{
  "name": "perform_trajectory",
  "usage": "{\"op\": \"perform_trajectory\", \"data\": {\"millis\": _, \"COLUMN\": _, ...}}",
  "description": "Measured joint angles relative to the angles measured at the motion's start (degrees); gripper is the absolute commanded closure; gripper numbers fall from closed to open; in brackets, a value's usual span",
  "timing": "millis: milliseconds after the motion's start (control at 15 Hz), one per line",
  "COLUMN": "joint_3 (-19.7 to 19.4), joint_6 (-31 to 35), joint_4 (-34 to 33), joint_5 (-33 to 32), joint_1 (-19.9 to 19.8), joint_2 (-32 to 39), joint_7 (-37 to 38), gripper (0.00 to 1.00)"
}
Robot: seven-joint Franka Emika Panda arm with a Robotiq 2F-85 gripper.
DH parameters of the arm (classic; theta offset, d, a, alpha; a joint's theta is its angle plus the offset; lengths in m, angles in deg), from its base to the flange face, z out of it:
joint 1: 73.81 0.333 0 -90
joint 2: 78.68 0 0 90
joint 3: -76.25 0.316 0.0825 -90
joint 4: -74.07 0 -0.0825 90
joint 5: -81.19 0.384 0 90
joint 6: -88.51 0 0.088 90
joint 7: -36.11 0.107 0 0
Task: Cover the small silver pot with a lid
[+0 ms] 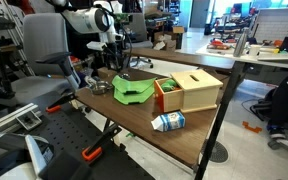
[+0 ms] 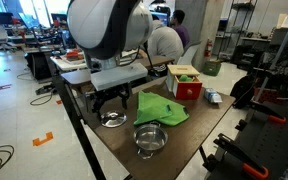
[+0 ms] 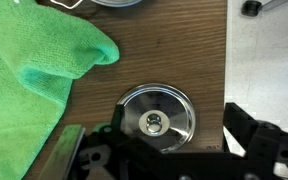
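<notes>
My gripper moves down slightly toward the cloth next, before its fingers straddle the lid's knob, since the knob sits nearer the finger by the green cloth.
The small silver pot stands uncovered on the wooden table next to the green cloth; it also shows in an exterior view, and only its rim shows at the top edge of the wrist view. A round shiny lid with a centre knob lies flat on the table near the table's edge, apart from the pot; it also shows in an exterior view. My gripper is open and hangs just over the lid, one finger on each side of it, holding nothing. It also shows in an exterior view.
The green cloth lies close beside the lid. A wooden box with a red container beside it and a lying carton are further along the table. The table edge runs right next to the lid.
</notes>
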Motion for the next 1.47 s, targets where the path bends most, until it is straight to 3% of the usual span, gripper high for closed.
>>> {"op": "perform_trajectory", "data": {"millis": 733, "joint_3": -1.1, "joint_6": -2.7, "joint_4": -9.9, "joint_5": 0.1, "joint_1": -0.1, "joint_2": 7.3, "joint_7": 0.0, "gripper": 0.00}}
{"op": "perform_trajectory", "data": {"millis": 800, "joint_3": -1.2, "joint_6": -3.1, "joint_4": -10.5, "joint_5": 0.1, "joint_1": -0.1, "joint_2": 7.7, "joint_7": 0.0, "gripper": 0.07}}
{"op": "perform_trajectory", "data": {"millis": 867, "joint_3": -1.3, "joint_6": -3.4, "joint_4": -10.9, "joint_5": 0.1, "joint_1": -0.2, "joint_2": 7.9, "joint_7": 0.0, "gripper": 0.28}}
{"op": "perform_trajectory", "data": {"millis": 1000, "joint_3": -1.4, "joint_6": -4.0, "joint_4": -11.9, "joint_5": 0.1, "joint_1": -0.2, "joint_2": 8.6, "joint_7": 0.0, "gripper": 0.32}}
{"op": "perform_trajectory", "data": {"millis": 1467, "joint_3": -1.6, "joint_6": -4.5, "joint_4": -14.6, "joint_5": 0.1, "joint_1": -0.2, "joint_2": 10.6, "joint_7": 0.0, "gripper": 0.86}}
